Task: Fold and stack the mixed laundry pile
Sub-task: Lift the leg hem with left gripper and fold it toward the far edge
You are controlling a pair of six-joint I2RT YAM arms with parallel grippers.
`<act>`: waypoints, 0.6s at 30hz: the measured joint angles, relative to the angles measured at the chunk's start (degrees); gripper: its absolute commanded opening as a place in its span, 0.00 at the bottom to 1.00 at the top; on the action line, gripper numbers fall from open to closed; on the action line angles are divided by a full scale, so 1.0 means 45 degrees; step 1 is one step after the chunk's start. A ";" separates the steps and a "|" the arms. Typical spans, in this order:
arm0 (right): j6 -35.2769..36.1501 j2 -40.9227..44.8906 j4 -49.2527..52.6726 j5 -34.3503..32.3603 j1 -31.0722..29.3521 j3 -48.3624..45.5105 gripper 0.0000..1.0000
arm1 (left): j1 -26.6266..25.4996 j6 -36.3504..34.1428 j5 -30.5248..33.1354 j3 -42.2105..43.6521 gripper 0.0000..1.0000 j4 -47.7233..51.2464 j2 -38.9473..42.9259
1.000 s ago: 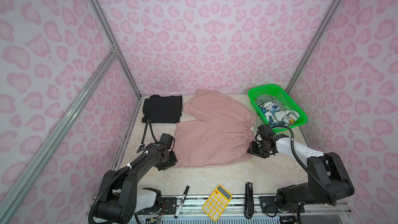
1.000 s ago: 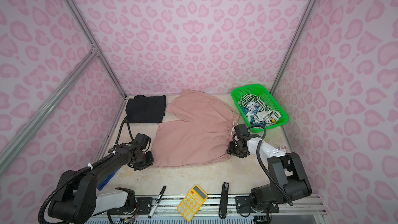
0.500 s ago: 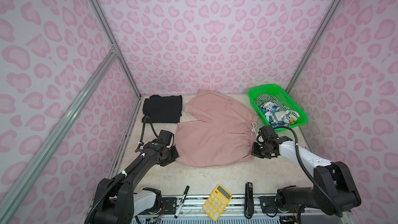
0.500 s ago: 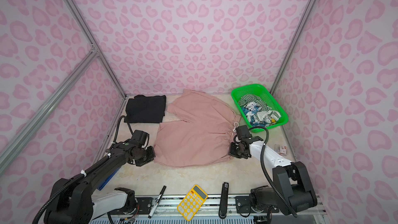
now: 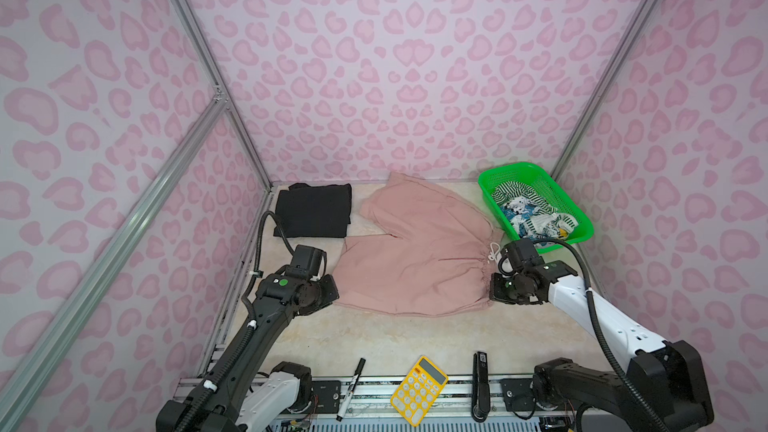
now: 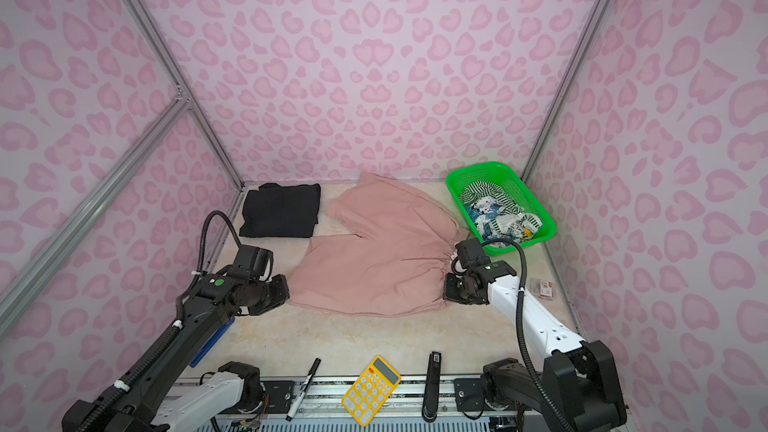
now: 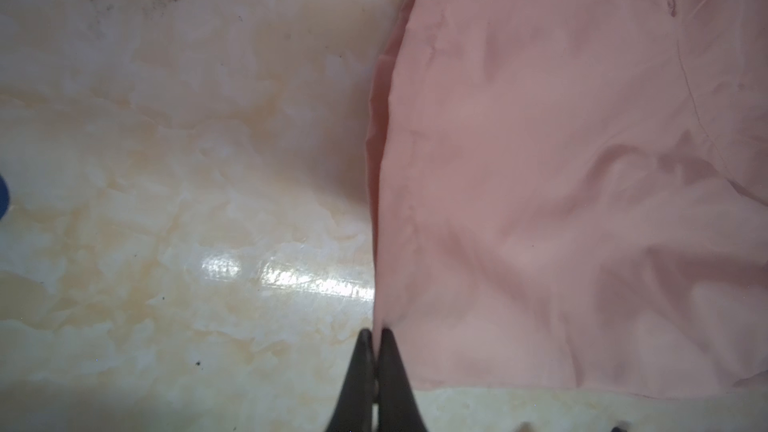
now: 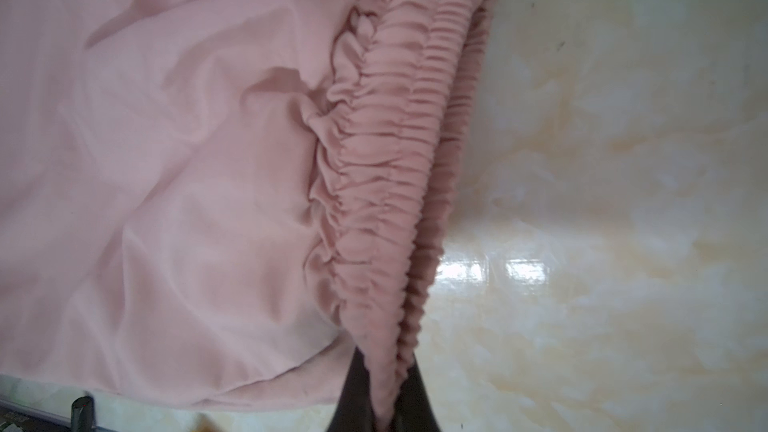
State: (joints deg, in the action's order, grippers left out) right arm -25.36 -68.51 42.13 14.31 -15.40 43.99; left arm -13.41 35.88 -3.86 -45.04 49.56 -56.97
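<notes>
The left gripper next swings up and outward, then down to release the shorts' hem corner on the far leg's tip (image 5: 397,183), as that tip lies outward of it.
The dusty-pink shorts (image 5: 415,259) (image 6: 374,259) lie spread flat mid-table. My left gripper (image 5: 334,292) (image 7: 376,332) is shut on the hem edge at the shorts' near-left corner (image 7: 561,160). At the near-right corner my right gripper (image 5: 492,290) (image 8: 384,367) is shut on the gathered waistband (image 8: 386,160). The white cord (image 5: 494,249) lies just beyond it. A folded black garment (image 5: 313,209) rests at the back left. Black-white striped (image 5: 515,193) and blue-white printed pieces (image 5: 521,211) sit in the green basket (image 5: 519,172).
Along the front edge lie a marker pen (image 5: 351,388), a yellow calculator (image 5: 419,389) and a slim black tool (image 5: 480,384). A blue flat object (image 6: 212,338) sits under the left arm. A small packet (image 6: 542,288) lies by the right wall. Patterned walls enclose three sides.
Both grippers have closed on the shorts, the left on the hem and the right on the waistband. The left gripper rose.
</notes>
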 measured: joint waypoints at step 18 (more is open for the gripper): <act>0.0369 0.2021 0.4376 -0.0253 -0.0165 0.1710 0.00 | -0.0024 -0.0087 -0.0296 -0.3162 0.03 0.4877 0.2807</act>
State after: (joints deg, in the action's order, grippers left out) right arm -23.70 -59.42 61.82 13.17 -16.14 51.68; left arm -13.52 35.48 -5.19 -59.27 71.50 -44.34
